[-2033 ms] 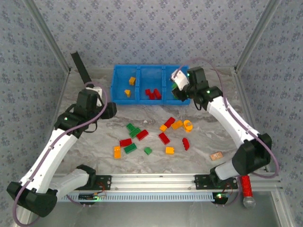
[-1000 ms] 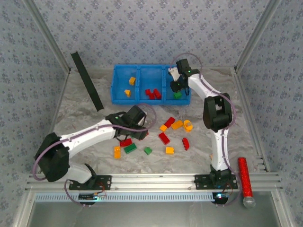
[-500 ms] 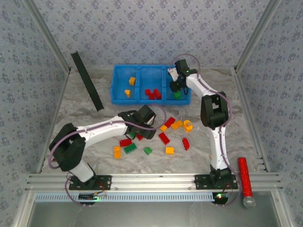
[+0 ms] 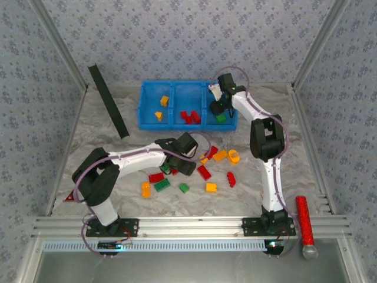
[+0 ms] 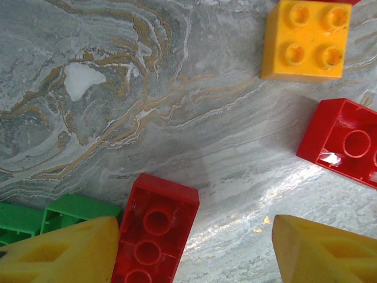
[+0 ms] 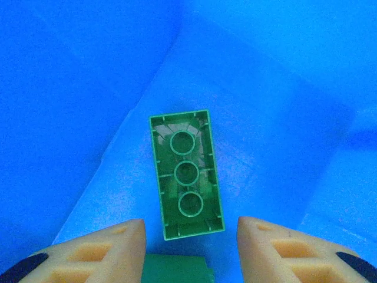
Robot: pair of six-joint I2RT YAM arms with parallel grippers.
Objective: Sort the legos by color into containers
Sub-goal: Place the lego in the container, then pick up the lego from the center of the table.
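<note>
Next, my left gripper shifts toward the green legos and lowers to center the red lego for closing, since it lies below, nearer the finger by them.
The blue bin stands at the back with yellow legos in its left compartment, red ones in the middle and green on the right. My right gripper hangs open over the right compartment. A green lego lies hollow side up below it, and a second green lego sits between the fingers with a gap to the right one. My left gripper is open, low over the loose legos. A red lego lies hollow side up against its left finger.
Loose legos lie mid-table: yellow, green, red, orange. A yellow lego and a red one lie ahead of the left gripper. A black bar lies back left. A red cylinder rests front right.
My left arm swung from the left side to the loose legos in the middle. My right gripper moved into the right compartment and its jaws opened.
</note>
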